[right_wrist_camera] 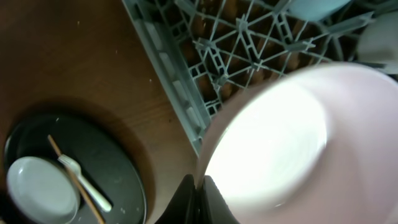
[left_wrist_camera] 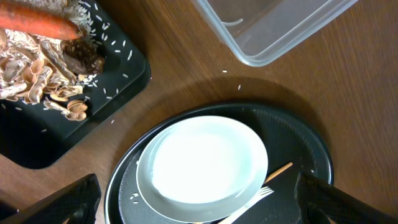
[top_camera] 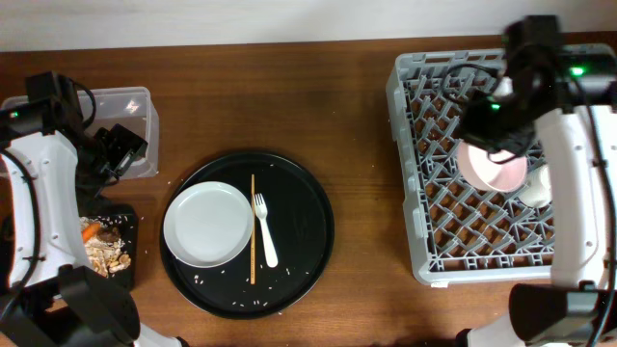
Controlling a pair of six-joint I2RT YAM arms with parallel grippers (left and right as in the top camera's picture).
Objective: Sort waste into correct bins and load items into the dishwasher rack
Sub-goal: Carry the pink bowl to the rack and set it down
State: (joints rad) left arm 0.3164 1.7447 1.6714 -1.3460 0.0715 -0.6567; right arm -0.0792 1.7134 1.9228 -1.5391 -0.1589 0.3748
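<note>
The cups leave the empty pegs near the rack's tray-side edge point(right_wrist_camera: 225, 62) free, so my right gripper will next tilt the pink bowl point(right_wrist_camera: 280, 143) and lower it onto those pegs to release it.
My right gripper point(right_wrist_camera: 200, 186) is shut on the rim of the pink bowl point(right_wrist_camera: 280, 143), which it holds over the grey dishwasher rack point(top_camera: 424, 241). A white cup point(top_camera: 536, 187) and a light blue cup point(right_wrist_camera: 317, 6) sit in the rack. My left gripper point(left_wrist_camera: 199, 211) hangs open to the left of the white plate point(left_wrist_camera: 202, 158), its fingers point(left_wrist_camera: 68, 202) wide apart. The plate, a white fork point(top_camera: 265, 231) and a wooden chopstick point(top_camera: 253, 226) lie on the round black tray point(top_camera: 308, 241). The black bin point(left_wrist_camera: 37, 149) holds the carrot point(left_wrist_camera: 37, 25), brown scraps and rice. The clear tub point(left_wrist_camera: 273, 31) looks empty.
Rice grains are scattered over the tray and on the wood beside the black bin. The clear tub point(top_camera: 130, 116) stands at the far left, behind the black bin point(top_camera: 125, 265). Bare wooden table lies between tray and rack.
</note>
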